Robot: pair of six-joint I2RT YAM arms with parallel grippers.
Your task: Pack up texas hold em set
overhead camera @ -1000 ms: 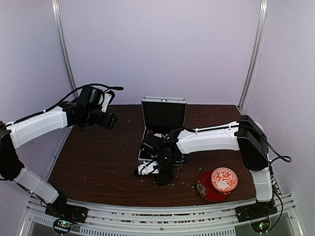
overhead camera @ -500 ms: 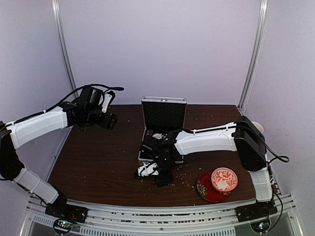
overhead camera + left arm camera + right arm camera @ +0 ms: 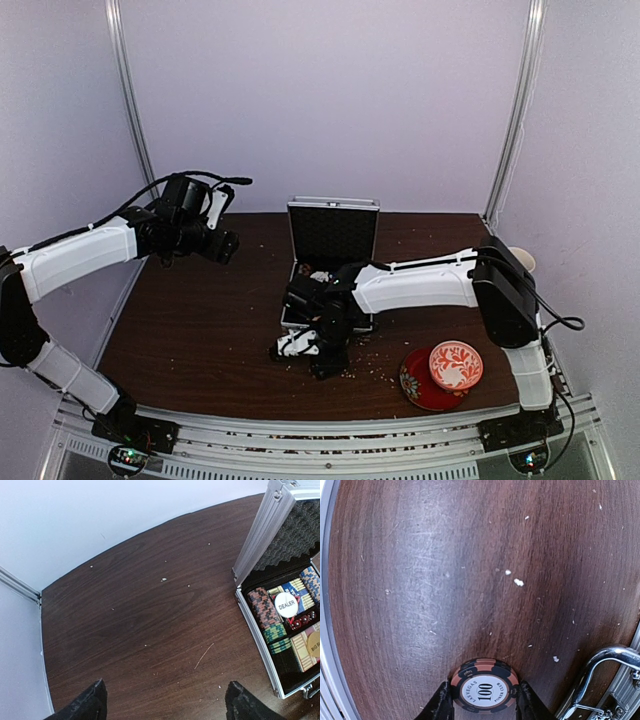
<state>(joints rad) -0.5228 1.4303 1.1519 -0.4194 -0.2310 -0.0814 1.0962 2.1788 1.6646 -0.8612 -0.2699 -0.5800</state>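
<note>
My right gripper will lift and turn next, swing outward and down into the case's corner nearest the bowl, and release, because the tray holds rows of chips.
The silver briefcase (image 3: 332, 232) stands open at the table's back middle, lid upright. In the left wrist view its tray (image 3: 254, 630) holds rows of poker chips (image 3: 262, 608), a white DEALER button (image 3: 286, 605) and tiny red dice (image 3: 301, 622). My right gripper (image 3: 328, 356) is low over the table just in front of the case. In its wrist view the right gripper (image 3: 485, 701) is shut on a black-and-salmon "100" poker chip (image 3: 485, 685), and the case handle (image 3: 607, 656) shows at the right. My left gripper (image 3: 222, 245) (image 3: 165, 705) is open and empty, high at the back left.
A red-and-white patterned bowl (image 3: 456, 365) sits on a red saucer (image 3: 414, 386) at the front right. A clear jar with a whitish lid (image 3: 524, 259) peeks out behind the right arm. Small crumbs lie scattered on the dark wooden table (image 3: 200, 330).
My right gripper has shifted slightly to the left in front of the case with the chip in it. The left arm has not moved.
</note>
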